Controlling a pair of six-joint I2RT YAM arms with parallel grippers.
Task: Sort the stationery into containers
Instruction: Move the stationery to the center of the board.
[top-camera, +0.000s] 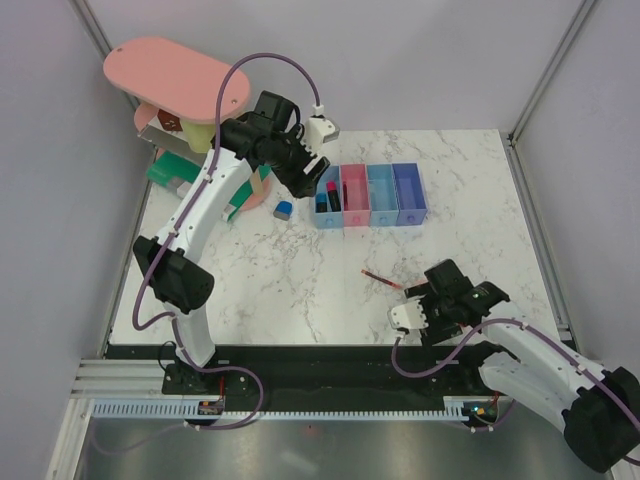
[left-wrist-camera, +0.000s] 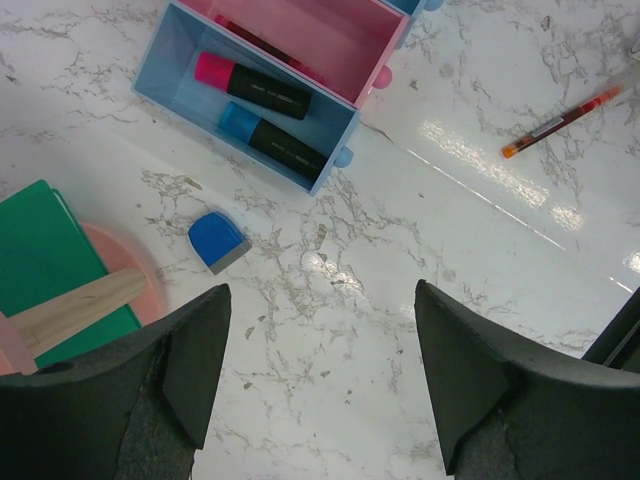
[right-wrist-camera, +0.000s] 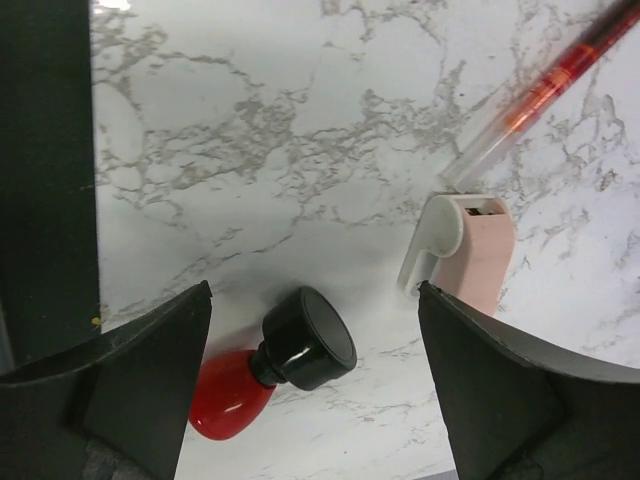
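Next, my right gripper shifts to the right in the top view, turns to match and lowers onto the stamp's red end, slanted below it.
Four bins stand in a row: light blue (top-camera: 326, 196), pink (top-camera: 354, 196), light blue (top-camera: 381, 195), purple-blue (top-camera: 409, 193). In the left wrist view the first light blue bin (left-wrist-camera: 200, 128) holds a pink-red marker (left-wrist-camera: 250, 85) and a blue marker (left-wrist-camera: 270, 135). My left gripper (left-wrist-camera: 320, 300) is open above the table, near a small blue-white block (left-wrist-camera: 218, 240). A thin red pen (left-wrist-camera: 565, 115) lies mid-table. My right gripper (right-wrist-camera: 315, 290) is open just above a red-and-black stamp (right-wrist-camera: 290, 355), with the pale pink mini stapler (right-wrist-camera: 470, 250) and the pen (right-wrist-camera: 545, 90) beside it.
A large pink oval-topped stand (top-camera: 175, 80) and a green flat box (left-wrist-camera: 40, 250) occupy the back left. The stand's wooden leg (left-wrist-camera: 80, 305) is close to my left finger. The pink bin (left-wrist-camera: 330, 40) holds a dark red item.
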